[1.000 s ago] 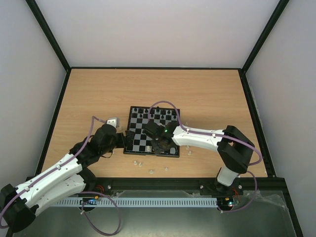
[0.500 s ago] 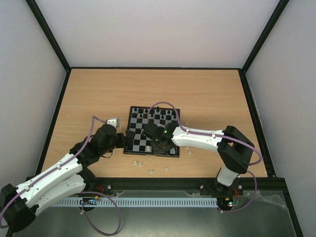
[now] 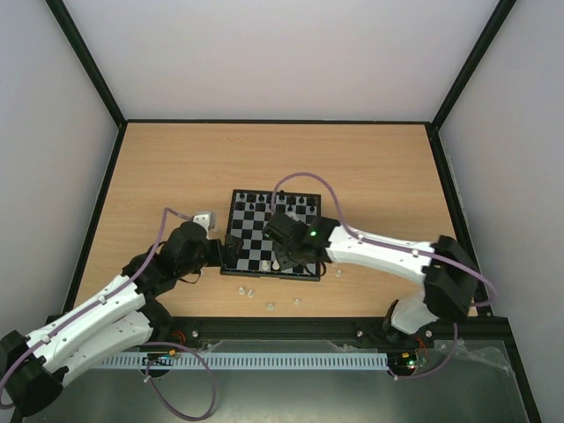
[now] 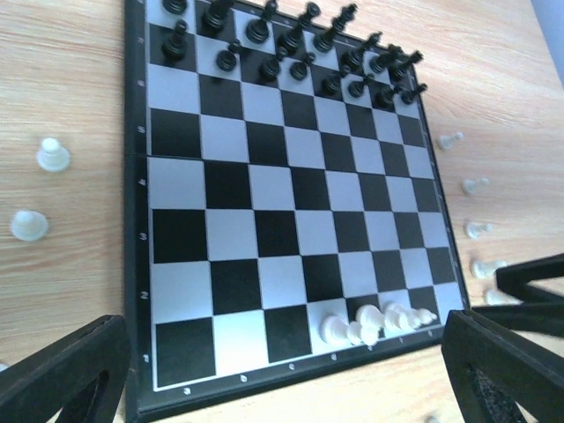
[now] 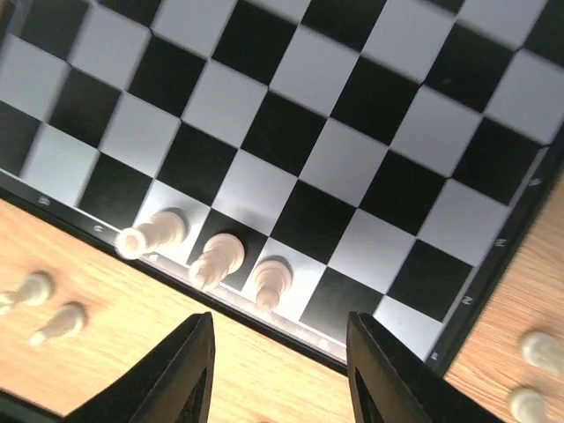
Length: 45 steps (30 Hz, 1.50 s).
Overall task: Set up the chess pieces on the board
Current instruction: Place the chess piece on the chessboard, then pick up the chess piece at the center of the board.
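Note:
I need to move my left gripper back, to the right in the top view, and down over the white piece nearest the front bar (image 3: 270,306), because that piece stands off the board (image 3: 264,231).
The board (image 3: 264,231) lies mid-table, black pieces (image 4: 291,44) filling its far rows. Several white pieces (image 4: 377,322) stand on the near row; the right wrist view shows three of them (image 5: 216,258) upright on adjoining squares. My right gripper (image 5: 280,381) hovers open over the board's near edge, just behind those three, with nothing between its fingers (image 5: 176,379). In the top view the right gripper (image 3: 282,261) is above the near row. My left gripper (image 4: 282,392) is wide open and empty at the board's left edge, where the top view also shows this left gripper (image 3: 231,252).
Loose white pieces lie on the wood: two left of the board (image 4: 53,155), several to its right (image 4: 476,185), and a scatter in front of it (image 3: 270,306). A small grey camera (image 3: 203,216) sits on the left arm. Black rails frame the table.
My right gripper has opened and pulled back from the near row, leaving a white piece standing there; its elbow has swung right. The left arm has hardly moved.

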### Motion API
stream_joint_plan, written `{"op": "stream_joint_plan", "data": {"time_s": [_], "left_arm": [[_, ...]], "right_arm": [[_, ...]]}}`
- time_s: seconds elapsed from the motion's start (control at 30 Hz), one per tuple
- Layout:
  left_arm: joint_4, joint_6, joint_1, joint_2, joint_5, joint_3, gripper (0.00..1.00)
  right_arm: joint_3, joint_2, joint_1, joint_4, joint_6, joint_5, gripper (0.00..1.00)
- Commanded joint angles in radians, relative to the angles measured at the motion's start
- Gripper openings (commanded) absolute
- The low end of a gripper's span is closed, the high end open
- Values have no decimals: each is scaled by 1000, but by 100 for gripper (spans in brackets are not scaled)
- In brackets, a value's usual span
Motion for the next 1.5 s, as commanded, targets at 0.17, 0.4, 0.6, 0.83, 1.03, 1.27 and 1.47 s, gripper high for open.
{"op": "stream_joint_plan", "data": {"time_s": [0.17, 0.4, 0.6, 0.83, 1.03, 1.27, 1.47], "left_arm": [[-109, -24, -157, 69, 60, 141, 99], [-285, -149, -500, 206, -169, 250, 99], [-280, -206, -665, 393, -188, 255, 99], [-210, -200, -733, 595, -185, 275, 82], [-178, -157, -731, 688, -202, 305, 67], [-140, -130, -727, 723, -180, 304, 47], [-126, -122, -719, 732, -171, 288, 34]], "right_arm": [[-60, -317, 6, -99, 61, 97, 44], [-113, -498, 5, -98, 65, 90, 44], [-132, -567, 6, -115, 64, 97, 45], [-146, -591, 5, -125, 64, 96, 45], [-148, -598, 5, -129, 66, 91, 45], [-143, -599, 6, -137, 70, 93, 45], [-140, -600, 5, -139, 73, 91, 45]]}}
